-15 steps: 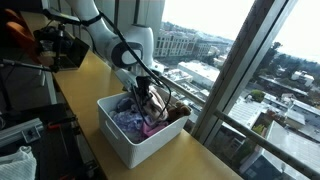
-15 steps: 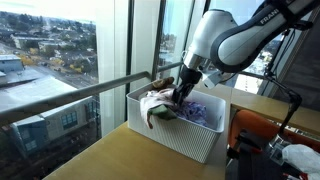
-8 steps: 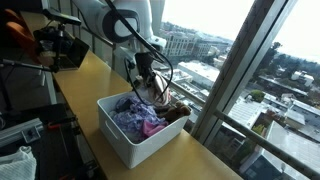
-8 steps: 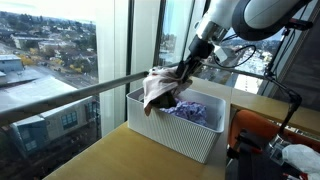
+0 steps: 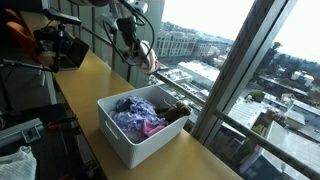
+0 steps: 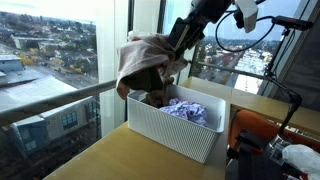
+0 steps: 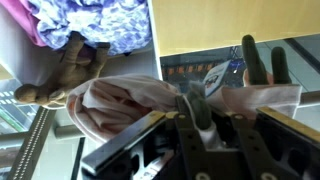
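My gripper moves away from the window next and lowers beside the basket to release the pale pink cloth, as the wooden counter lies bare there.
My gripper hangs high above the white basket, shut on a pale pink cloth that droops from its fingers over the basket's window-side end. In an exterior view the same cloth dangles below the gripper, well above the basket. The wrist view shows the pink cloth bunched and pinched at the gripper. Purple fabric and a brown item lie in the basket below.
Purple clothes, a pink piece and a dark brown piece fill the basket. It stands on a wooden counter along a tall window with a railing. Camera gear sits at the counter's far end.
The gripper has risen steadily, pulling the pink cloth up out of the basket until it hangs free above the other clothes. The jaws have stayed shut.
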Robot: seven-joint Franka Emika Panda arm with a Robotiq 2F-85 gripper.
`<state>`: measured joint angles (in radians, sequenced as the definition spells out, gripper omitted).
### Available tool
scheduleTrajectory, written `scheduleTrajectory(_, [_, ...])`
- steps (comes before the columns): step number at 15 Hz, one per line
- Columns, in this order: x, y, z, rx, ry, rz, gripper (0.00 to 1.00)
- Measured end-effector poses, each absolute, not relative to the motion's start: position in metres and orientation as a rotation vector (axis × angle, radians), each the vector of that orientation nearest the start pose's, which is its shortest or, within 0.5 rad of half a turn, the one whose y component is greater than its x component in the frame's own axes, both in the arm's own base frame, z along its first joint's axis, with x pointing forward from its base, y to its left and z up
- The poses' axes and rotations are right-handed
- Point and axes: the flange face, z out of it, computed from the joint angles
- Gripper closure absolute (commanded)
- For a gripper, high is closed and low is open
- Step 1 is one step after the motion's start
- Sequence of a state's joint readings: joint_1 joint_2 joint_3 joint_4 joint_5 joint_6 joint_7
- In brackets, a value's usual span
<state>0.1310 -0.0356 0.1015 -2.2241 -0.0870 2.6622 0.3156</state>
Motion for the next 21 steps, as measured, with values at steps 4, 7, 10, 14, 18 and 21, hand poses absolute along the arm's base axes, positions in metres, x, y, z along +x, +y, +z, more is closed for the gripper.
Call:
scheduleTrajectory(4, [0.505,0.227,0.384,-2.969,-0.063,-0.563,0.96])
scheduleTrajectory(7, [0.483,0.276,0.319,-2.96,-0.112,-0.431,0.96])
scheduleTrajectory(10, [0.474,0.3,0.254,-2.956,-0.142,-0.323,0.96])
scheduleTrajectory(14, [0.486,0.302,0.184,-2.957,-0.113,-0.222,0.6])
scheduleTrajectory(18, [0.51,0.294,0.156,-2.951,-0.083,-0.193,0.38])
scheduleTrajectory(21, [0.526,0.289,0.175,-2.932,-0.055,-0.227,0.17])
